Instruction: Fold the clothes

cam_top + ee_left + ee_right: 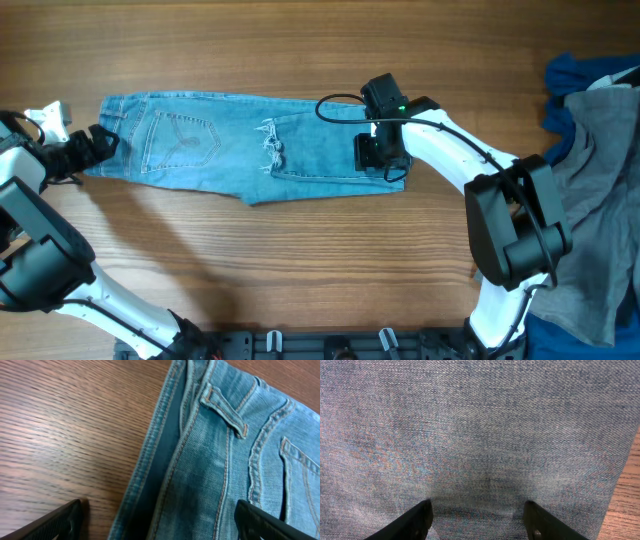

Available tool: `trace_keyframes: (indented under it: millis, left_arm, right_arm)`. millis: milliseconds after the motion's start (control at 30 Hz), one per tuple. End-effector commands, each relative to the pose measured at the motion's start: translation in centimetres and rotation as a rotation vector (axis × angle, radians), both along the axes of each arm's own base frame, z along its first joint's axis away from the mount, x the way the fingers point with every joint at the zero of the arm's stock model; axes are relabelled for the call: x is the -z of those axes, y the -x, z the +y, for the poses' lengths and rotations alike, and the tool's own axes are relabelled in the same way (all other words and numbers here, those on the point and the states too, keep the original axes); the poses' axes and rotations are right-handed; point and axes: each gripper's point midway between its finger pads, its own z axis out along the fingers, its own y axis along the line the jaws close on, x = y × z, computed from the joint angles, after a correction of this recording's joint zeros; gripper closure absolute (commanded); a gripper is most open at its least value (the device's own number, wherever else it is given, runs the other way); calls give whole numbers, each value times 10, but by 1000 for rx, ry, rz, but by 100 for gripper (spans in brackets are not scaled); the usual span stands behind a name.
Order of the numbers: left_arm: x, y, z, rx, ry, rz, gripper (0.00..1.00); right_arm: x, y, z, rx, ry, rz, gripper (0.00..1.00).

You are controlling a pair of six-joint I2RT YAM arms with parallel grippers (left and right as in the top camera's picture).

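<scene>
My left gripper stays low and closes its fingers on the waistband edge (97, 160) (137, 514) next, one finger over the table and one over denim.
The light blue denim jeans (230, 150) lie folded lengthwise across the table, back pocket up, with the frayed leg hem folded back near the middle. My left gripper (98, 145) is open at the waistband end on the left; the left wrist view shows its jaws (160, 522) straddling the waistband edge (200, 460). My right gripper (378, 160) is open and pressed down on the right end of the jeans; the right wrist view shows its jaws (477, 520) spread on flat denim (480, 425). A grey garment (600, 180) and a dark blue garment (580, 75) lie piled at the right edge.
Bare wooden table (300, 280) surrounds the jeans. The pile of garments fills the right edge except for the bare table at the top. The arm bases stand along the front edge.
</scene>
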Motion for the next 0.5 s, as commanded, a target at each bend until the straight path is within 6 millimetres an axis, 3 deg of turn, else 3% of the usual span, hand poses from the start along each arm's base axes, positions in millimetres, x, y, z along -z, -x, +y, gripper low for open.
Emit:
trace_keyframes:
  millis: [0, 133, 200, 400, 467]
  left_arm:
    - [1, -6, -11, 52, 53, -36, 6]
    - [10, -3, -20, 57, 106, -15, 16]
    - [20, 1, -24, 57, 130, 14, 37]
    - [27, 2, -24, 55, 138, 23, 67]
    - [26, 1, -23, 55, 133, 18, 92]
  right_arm:
    - [11, 8, -6, 7, 23, 33, 36]
    - [11, 8, -6, 7, 23, 33, 36]
    - [11, 8, -6, 6, 23, 35, 36]
    - [11, 11, -7, 5, 28, 46, 36]
    - [11, 11, -7, 5, 28, 47, 35]
